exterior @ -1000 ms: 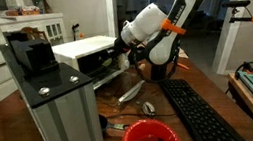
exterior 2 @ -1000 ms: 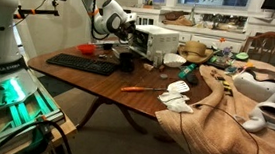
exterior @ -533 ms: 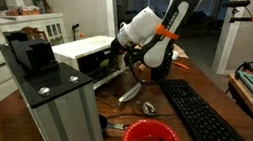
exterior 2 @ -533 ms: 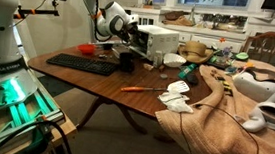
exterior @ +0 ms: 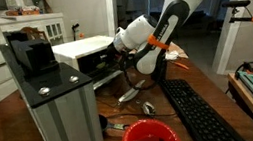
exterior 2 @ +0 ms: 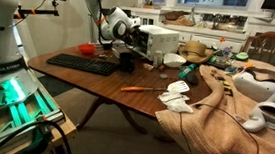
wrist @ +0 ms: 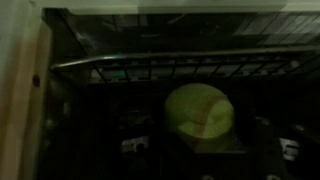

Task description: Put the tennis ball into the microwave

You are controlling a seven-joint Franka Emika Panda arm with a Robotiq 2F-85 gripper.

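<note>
I should next push my gripper deeper into the toaster oven's dark cavity (wrist: 200, 76), toward the wire rack, to let go of the ball (wrist: 200, 112) there, because it is still near the opening.
The tennis ball (wrist: 200, 112), fuzzy yellow-green, shows in the wrist view and, small, in exterior view 1, dim, in front of the dark cavity and wire rack of the toaster oven (wrist: 110, 62). The toaster oven is a small white box on the table in both exterior views (exterior: 81, 51) (exterior 2: 161, 38). My gripper (exterior: 120, 51) is at the toaster oven's open front, reaching into the cavity; it also shows in an exterior view (exterior 2: 132, 33). The ball sits between the dark fingers and the gripper looks shut on it. The ball shows dimly inside the toaster oven in the first exterior view and is hidden in the second.
A tall grey metal column with a black top (exterior: 56, 106) stands close in front. A red cup (exterior: 149, 138) and a black keyboard (exterior: 200, 112) (exterior 2: 83, 64) lie on the wooden table (exterior 2: 127, 78). Cloth, tools and clutter cover the table's other side (exterior 2: 216, 99).
The arm has moved steadily toward the toaster oven, bringing the gripper from just outside its front into the opening.
</note>
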